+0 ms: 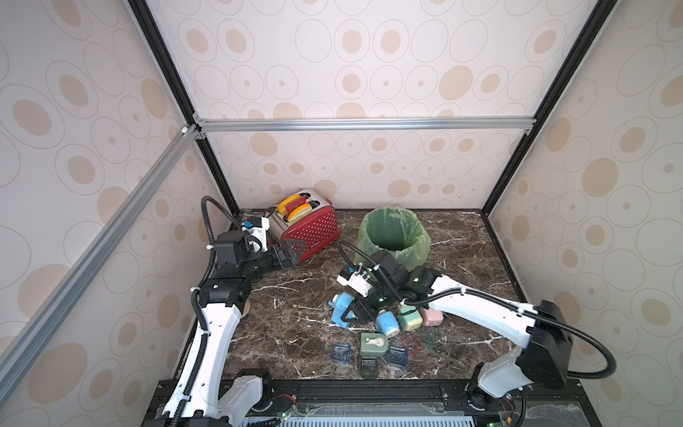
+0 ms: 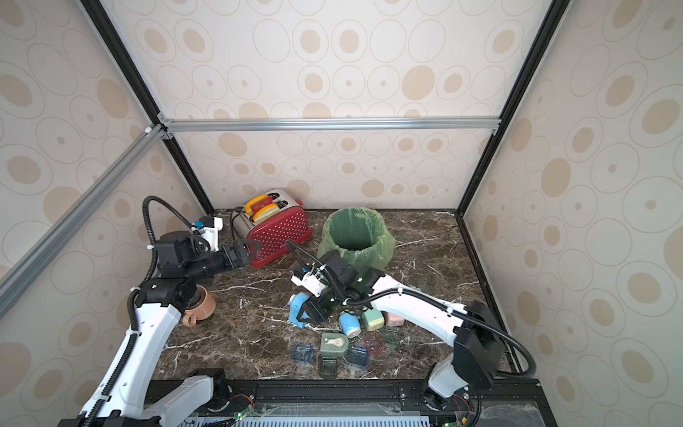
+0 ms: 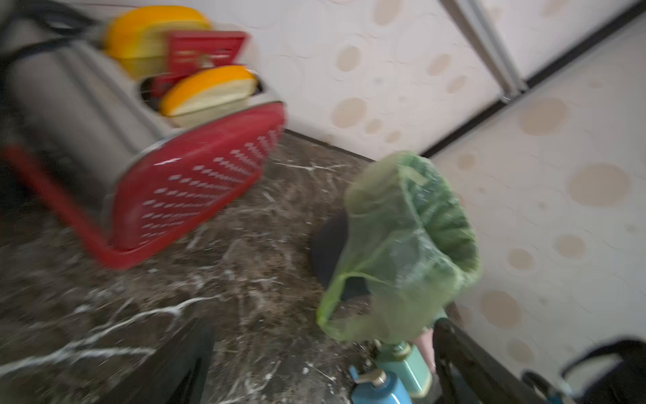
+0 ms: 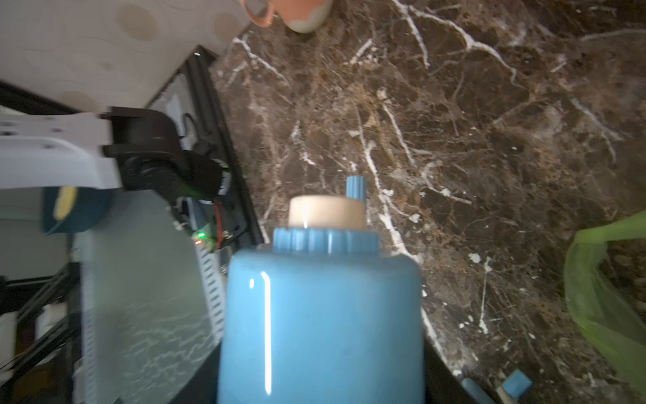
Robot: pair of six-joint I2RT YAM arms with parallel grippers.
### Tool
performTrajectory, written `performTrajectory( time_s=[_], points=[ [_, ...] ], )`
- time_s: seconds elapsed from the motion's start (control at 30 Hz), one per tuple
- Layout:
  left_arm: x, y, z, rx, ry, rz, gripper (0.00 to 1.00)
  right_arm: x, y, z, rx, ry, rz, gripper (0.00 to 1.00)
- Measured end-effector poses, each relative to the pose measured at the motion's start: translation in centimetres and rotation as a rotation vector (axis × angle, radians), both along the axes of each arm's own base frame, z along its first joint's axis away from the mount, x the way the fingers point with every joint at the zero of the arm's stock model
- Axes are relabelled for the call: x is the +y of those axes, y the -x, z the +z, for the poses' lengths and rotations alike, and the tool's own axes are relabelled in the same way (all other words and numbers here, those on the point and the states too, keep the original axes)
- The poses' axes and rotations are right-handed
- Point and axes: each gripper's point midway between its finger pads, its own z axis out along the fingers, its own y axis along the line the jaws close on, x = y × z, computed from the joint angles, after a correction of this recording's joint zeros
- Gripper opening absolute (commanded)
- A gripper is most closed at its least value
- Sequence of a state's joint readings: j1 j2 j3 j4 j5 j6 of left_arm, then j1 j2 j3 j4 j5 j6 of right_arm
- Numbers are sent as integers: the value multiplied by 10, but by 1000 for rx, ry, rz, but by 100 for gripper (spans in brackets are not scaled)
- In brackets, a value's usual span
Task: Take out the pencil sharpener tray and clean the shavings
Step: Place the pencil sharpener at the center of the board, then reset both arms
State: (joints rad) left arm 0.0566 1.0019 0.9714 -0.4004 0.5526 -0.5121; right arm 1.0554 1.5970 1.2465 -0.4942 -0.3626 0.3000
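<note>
My right gripper is going to lower the blue pencil sharpener onto the bare marble (image 1: 336, 328) beside the second blue sharpener next and let it go there, because that spot is clear of trays.
My right gripper (image 1: 350, 314) (image 4: 321, 379) is shut on a blue pencil sharpener (image 1: 340, 307) (image 2: 297, 309) (image 4: 321, 297), which is tilted low over the marble table, crank end pointing away from the wrist. Its tray is hidden. Loose trays lie near the front: two clear blue trays (image 1: 340, 353) (image 1: 398, 356), a red one (image 1: 412, 342) and a dark green one (image 1: 369, 366). My left gripper (image 1: 292, 252) (image 2: 247, 248) (image 3: 321, 370) hangs open and empty beside the toaster. I cannot make out any shavings.
A bin lined with a green bag (image 1: 393, 233) stands just behind my right wrist. A red toaster (image 1: 312, 227) is at the back left. A second blue sharpener (image 1: 387, 321), a green one (image 1: 409, 318), a pink one (image 1: 431, 316) and another green one (image 1: 374, 344) crowd the front right. A mug (image 2: 199, 307) sits under my left arm.
</note>
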Motion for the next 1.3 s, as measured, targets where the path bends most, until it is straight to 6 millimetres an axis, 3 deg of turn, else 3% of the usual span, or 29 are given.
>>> performTrajectory(
  time_s=[0.1, 0.27, 0.47, 0.7, 0.8, 0.9, 1.07, 1.17, 1.3],
  points=[
    [23, 1, -25, 86, -41, 127, 99, 14, -7, -46, -70, 140, -38, 30],
    [41, 6, -32, 116, -99, 221, 99, 25, -13, -100, -190, 326, -81, 35],
    [54, 13, -36, 111, -126, 295, 99, 27, -19, -98, -285, 351, -121, 69],
    [65, 9, -58, 151, -141, 365, 99, 28, -25, -90, -317, 334, -145, 86],
    [74, 9, -71, 163, -151, 415, 99, 27, -26, -72, -336, 305, -146, 93],
    [87, 8, -88, 182, -172, 493, 99, 23, -26, -37, -367, 241, -151, 99],
    [112, 3, -120, 240, -273, 643, 99, -4, -32, 52, -435, 80, -188, 100],
    [115, -5, -134, 256, -398, 685, 99, -44, -57, 97, -480, 6, -292, 100],
    [103, -20, -151, 248, -570, 654, 99, -126, -96, 134, -549, -7, -502, 100]
  ],
)
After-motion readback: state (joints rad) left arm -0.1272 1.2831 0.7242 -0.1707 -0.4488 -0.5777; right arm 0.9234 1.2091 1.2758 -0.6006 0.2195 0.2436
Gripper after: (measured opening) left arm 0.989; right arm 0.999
